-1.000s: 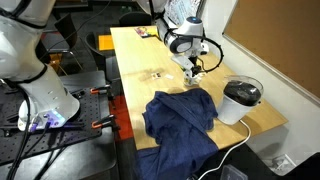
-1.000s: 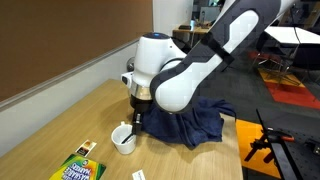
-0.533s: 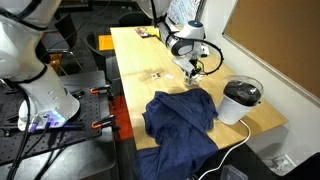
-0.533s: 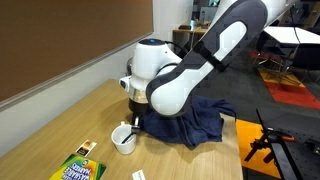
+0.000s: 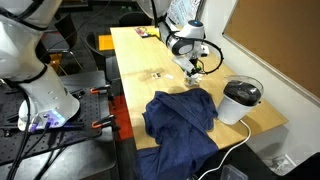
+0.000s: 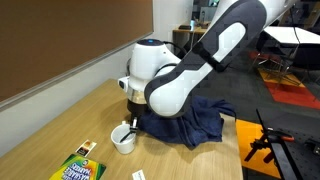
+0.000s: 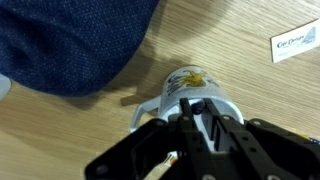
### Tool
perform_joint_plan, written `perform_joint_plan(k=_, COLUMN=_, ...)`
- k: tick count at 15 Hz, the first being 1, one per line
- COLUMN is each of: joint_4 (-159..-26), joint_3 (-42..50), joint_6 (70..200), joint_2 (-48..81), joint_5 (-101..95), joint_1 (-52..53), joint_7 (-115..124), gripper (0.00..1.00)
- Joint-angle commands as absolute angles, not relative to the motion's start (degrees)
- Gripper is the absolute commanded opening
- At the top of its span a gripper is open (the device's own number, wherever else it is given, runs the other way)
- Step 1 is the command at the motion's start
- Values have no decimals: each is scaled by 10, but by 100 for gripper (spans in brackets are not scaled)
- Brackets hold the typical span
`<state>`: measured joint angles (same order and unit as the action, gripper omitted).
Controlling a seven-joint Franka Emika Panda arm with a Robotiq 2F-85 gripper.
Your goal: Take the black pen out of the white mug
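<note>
My gripper moves up from the mug (image 6: pixel 123 141) next, then back and down to release the pen on the bare wood (image 6: pixel 178 162) beside the blue cloth, since that wood is clear.
The white mug (image 7: pixel 190 82), with greenish-yellow marks, stands on the wooden table right under my gripper (image 7: pixel 198 112). Both black fingers (image 7: pixel 186 108) reach down into the mug's mouth and stand close together. A small dark tip, the black pen (image 7: pixel 198 105), shows pinched between them. In an exterior view the mug (image 6: pixel 123 141) sits below the gripper (image 6: pixel 131 126), whose tips dip to its rim. The pen is too thin to make out there. From across the table the mug shows below the gripper (image 5: pixel 194 68).
A crumpled dark blue cloth (image 5: pixel 180 118) (image 6: pixel 190 120) (image 7: pixel 70 40) lies next to the mug. A large white pot with a black top (image 5: pixel 241 98) stands near the table's corner. A marker box (image 6: pixel 80 168) and a small card (image 7: pixel 296 42) lie nearby.
The jaws have closed inside the mug onto the pen. The arm dropped slightly toward the mug and then slowed.
</note>
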<state>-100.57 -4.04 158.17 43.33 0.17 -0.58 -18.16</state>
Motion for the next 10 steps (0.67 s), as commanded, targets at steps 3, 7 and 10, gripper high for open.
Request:
perform_joint_plan(k=3, joint_4=-1048, joint_3=-27, joint_6=1556, joint_2=369, joint_5=-17, joint_1=11, joint_7=-118, gripper=4)
perform_joint_plan(k=7, joint_4=-1103, joint_3=3, joint_6=1520, joint_2=294, joint_5=-39, joint_1=36, joint_7=-64, gripper=4)
perform_joint_plan(k=10, joint_4=-1156, joint_3=2, joint_6=1488, joint_2=224, joint_5=-54, joint_1=37, joint_7=-50, gripper=4)
